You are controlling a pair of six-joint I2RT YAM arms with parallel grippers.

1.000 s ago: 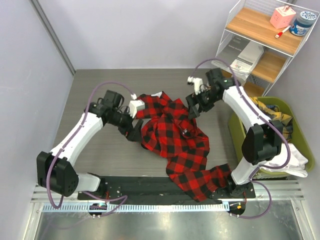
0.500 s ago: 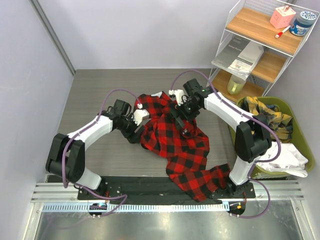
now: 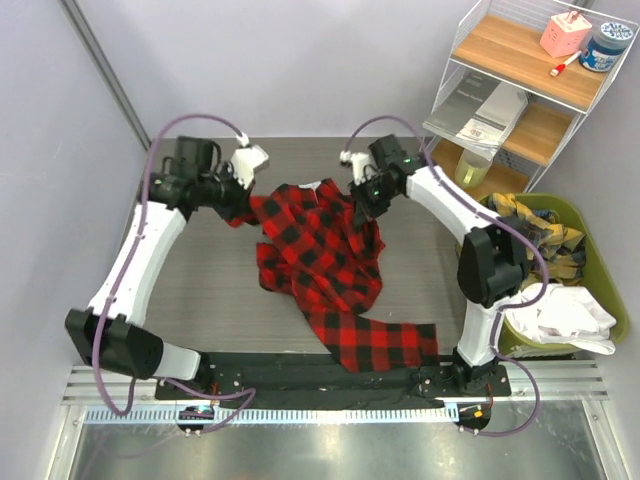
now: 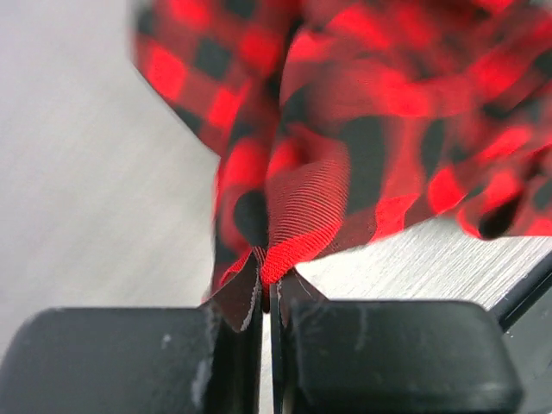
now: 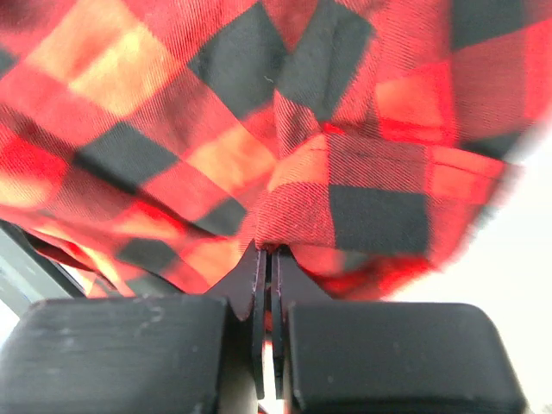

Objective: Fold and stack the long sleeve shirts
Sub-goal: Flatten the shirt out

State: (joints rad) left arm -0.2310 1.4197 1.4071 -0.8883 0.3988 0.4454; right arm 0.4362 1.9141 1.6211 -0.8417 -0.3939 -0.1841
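Note:
The shirt (image 3: 320, 260) is bunched beside bare table, so my right gripper will next take the pinched fold sideways toward the green bin, then let it go.
A red-and-black checked long sleeve shirt (image 3: 320, 260) hangs between my two grippers over the grey table, its lower part trailing toward the near edge. My left gripper (image 3: 238, 205) is shut on the shirt's left edge; in the left wrist view the cloth (image 4: 310, 172) is pinched at my left gripper (image 4: 267, 280). My right gripper (image 3: 362, 203) is shut on the shirt's upper right part; the right wrist view shows a fold of the shirt (image 5: 293, 207) caught at my right gripper (image 5: 269, 254). A white bit shows at the collar (image 3: 310, 187).
A green bin (image 3: 600, 290) at the right holds a yellow plaid garment (image 3: 530, 225) and a white one (image 3: 560, 315). A wire shelf unit (image 3: 520, 90) stands at the back right with a pink item and a jar. A black base strip (image 3: 330, 375) runs along the near edge.
Both grippers closed on the shirt and moved toward the back of the table, the left arm swinging left. The shirt got lifted and stretched, its lower part dragged away from the near right.

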